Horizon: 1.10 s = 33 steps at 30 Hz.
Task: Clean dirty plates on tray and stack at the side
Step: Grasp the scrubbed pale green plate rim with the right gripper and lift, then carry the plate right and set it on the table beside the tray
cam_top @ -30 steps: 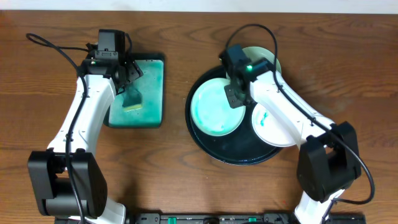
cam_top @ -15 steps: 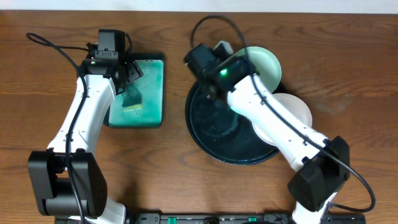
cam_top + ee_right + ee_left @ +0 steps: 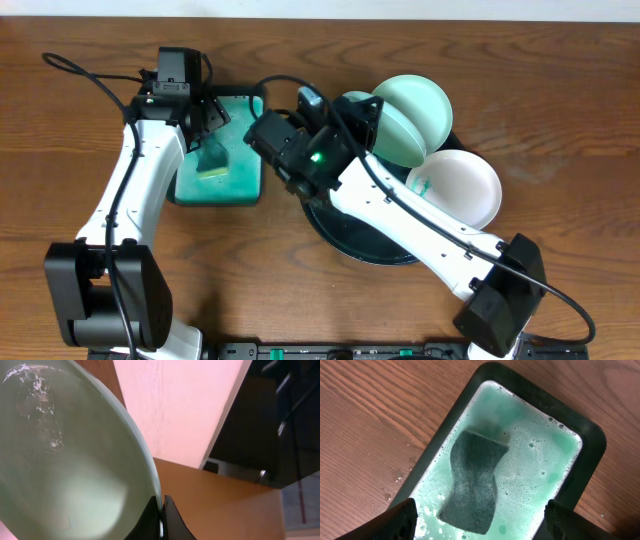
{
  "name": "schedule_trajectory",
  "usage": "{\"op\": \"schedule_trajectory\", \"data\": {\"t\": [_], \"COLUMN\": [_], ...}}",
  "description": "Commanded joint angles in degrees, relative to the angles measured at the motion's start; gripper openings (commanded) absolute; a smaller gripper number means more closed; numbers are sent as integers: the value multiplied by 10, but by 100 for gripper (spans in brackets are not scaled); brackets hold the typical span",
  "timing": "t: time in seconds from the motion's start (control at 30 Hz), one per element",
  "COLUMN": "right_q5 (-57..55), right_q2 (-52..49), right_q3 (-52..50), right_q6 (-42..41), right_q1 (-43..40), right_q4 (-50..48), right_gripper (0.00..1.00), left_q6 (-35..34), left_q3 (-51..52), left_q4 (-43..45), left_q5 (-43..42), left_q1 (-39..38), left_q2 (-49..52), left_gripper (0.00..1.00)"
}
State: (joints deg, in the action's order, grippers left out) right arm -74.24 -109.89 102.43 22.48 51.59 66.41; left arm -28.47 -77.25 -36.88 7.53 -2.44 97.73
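The robot's right gripper should swing to the right in the overhead view, past the second mint plate (image 3: 425, 100), then go down and release on the tabletop, where the wood is bare.
My right gripper (image 3: 162, 516) is shut on the rim of a pale mint-green plate (image 3: 65, 465) and holds it tilted in the air. In the overhead view that plate (image 3: 388, 135) hangs over the back left of the round black tray (image 3: 365, 240). A second mint plate (image 3: 425, 100) lies at the tray's back rim. The white plate (image 3: 465, 185), with a teal smear on its left side, lies on the tray's right edge. My left gripper (image 3: 480, 520) is open above a dark sponge (image 3: 472, 480).
The sponge lies in foamy green water in a rectangular dark-rimmed tray (image 3: 590, 455), which stands left of the black tray in the overhead view (image 3: 250, 175). The right arm (image 3: 400, 215) stretches diagonally across the black tray.
The right arm has lifted a mint plate off the black tray and swung left, tilting it. The white plate now lies uncovered. The left arm has not moved.
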Motion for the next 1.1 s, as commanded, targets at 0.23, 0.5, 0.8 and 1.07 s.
{"op": "schedule_trajectory", "data": {"t": [0.23, 0.5, 0.8, 1.07], "right_q5": [-41, 226, 563, 942], "right_q2": [-1, -1, -1, -2], "right_q3": [12, 12, 12, 12], "right_q6": [41, -18, -94, -81], "right_q1": [9, -23, -208, -452], "right_q4": [-3, -6, -26, -27], "right_gripper": [1, 1, 1, 1], "left_q6": [4, 4, 4, 4], "left_q3": [-2, -2, -2, -2], "left_q4": [-2, -6, -6, -6], "left_q5": [9, 9, 9, 9], "left_q1": [3, 3, 3, 3], "left_q2": [3, 3, 3, 3], "left_gripper": [82, 82, 82, 82]}}
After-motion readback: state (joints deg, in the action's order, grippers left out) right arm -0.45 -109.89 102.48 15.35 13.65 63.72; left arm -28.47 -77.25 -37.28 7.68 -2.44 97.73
